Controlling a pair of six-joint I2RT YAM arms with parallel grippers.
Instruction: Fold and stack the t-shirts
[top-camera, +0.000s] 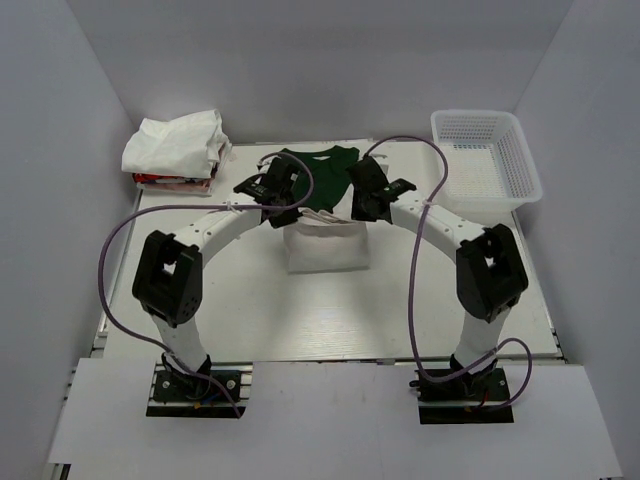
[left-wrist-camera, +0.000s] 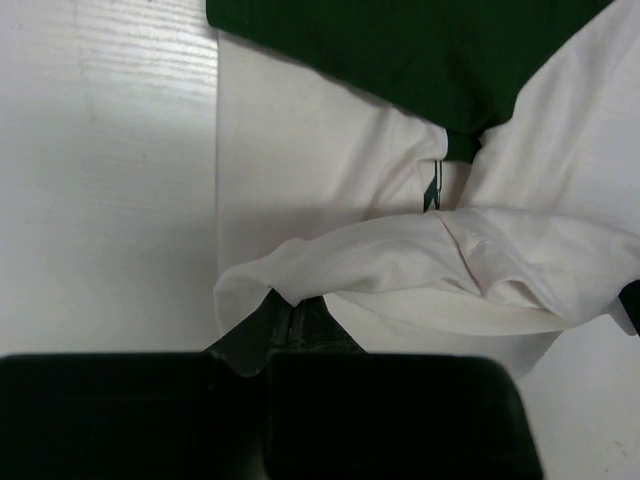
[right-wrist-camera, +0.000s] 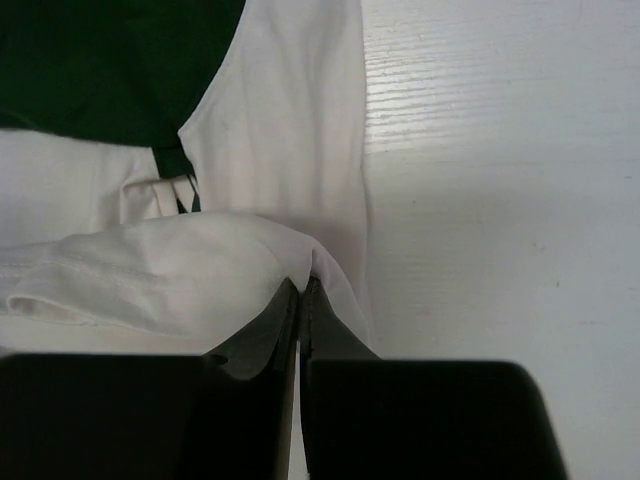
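Next, my left gripper carries the hanging cloth outward and down to the t-shirt's dark green part's near edge (top-camera: 314, 203) (left-wrist-camera: 318, 76) and releases it. That edge lies outward and below.
A large off-white t-shirt (top-camera: 325, 250) with a dark green upper part (top-camera: 320, 175) lies at the table's middle. My left gripper (top-camera: 284, 212) is shut on the shirt's raised off-white edge (left-wrist-camera: 330, 262), pinching it at the left corner. My right gripper (top-camera: 358, 212) is shut on the same lifted edge (right-wrist-camera: 200, 265) at the right corner. The edge hangs between the two grippers above the flat cloth. Folded white and red t-shirts (top-camera: 175, 150) sit stacked at the far left.
A white plastic mesh basket (top-camera: 485, 155) stands at the far right. White walls close in the table on three sides. Purple cables loop from both arms.
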